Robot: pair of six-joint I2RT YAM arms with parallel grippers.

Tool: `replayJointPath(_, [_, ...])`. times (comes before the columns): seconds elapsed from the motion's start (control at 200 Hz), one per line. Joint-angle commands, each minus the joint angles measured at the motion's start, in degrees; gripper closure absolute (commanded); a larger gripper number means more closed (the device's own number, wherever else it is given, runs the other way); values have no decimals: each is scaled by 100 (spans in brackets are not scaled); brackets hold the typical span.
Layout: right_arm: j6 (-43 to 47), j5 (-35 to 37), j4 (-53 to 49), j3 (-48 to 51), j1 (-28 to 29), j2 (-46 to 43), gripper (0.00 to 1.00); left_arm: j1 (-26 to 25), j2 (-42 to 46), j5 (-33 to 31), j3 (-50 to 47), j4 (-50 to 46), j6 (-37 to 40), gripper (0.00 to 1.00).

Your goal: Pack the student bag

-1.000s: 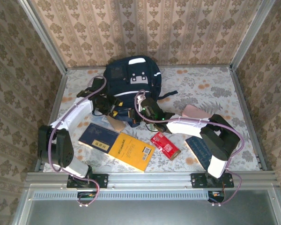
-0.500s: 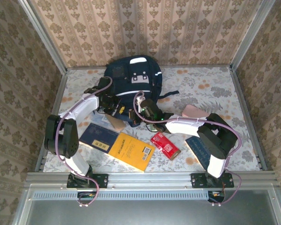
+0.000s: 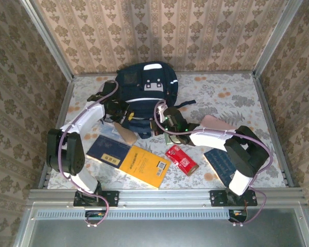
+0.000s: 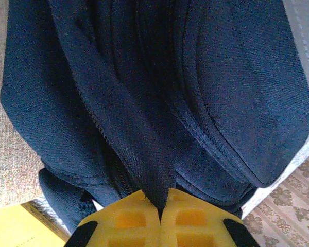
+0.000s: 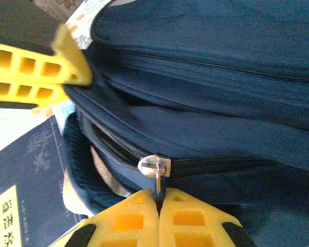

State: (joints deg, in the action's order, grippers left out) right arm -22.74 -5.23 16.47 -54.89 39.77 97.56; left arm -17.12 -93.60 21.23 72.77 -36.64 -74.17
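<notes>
My right gripper pulls the zip's pull outward along the still closed zip to the bag's side edge by the loose strap next, then releases it.
The student bag (image 3: 147, 87), dark navy with pale grey patches, lies at the back middle of the table with its opening toward the arms. My left gripper (image 3: 126, 117) is at the bag's near left edge, and its yellow fingers (image 4: 129, 221) are shut on a fold of the navy fabric (image 4: 154, 175). My right gripper (image 3: 158, 124) is at the near right edge, shut on the metal zipper pull (image 5: 156, 180) just below the silver slider (image 5: 154, 166). The zip is parted to the left of the slider, where only a dark gap (image 5: 105, 172) shows. The left gripper's fingers (image 5: 38, 72) show in the right wrist view.
In front of the bag lie a dark blue book (image 3: 109, 150), a yellow book (image 3: 144, 165) and a red packet (image 3: 181, 159). Another blue book (image 3: 221, 163) and a pink item (image 3: 216, 123) sit under the right arm. A tan item (image 3: 125, 135) lies by the bag's opening.
My left gripper has moved in to the bag's near left edge and closed on its fabric. The right arm has shifted slightly right, still holding the zipper pull.
</notes>
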Motion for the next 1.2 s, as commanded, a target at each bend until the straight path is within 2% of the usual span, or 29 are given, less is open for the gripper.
replayJointPath(0.0, [199,-90,-311,152,-302,-264,100,206,259,-334,263,127,104,100])
replayJointPath(0.495, [154,-5,397,210,-1173,28,100,428,661,-313,698,8,122,100])
replayJointPath(0.885, [-352,-257,829,-604,-1919,1036,99,518,918,-295,955,-65,121,100])
replayJointPath(1.195, [-883,-571,595,-2080,-2488,2297,99,508,980,-304,1046,-114,148,100])
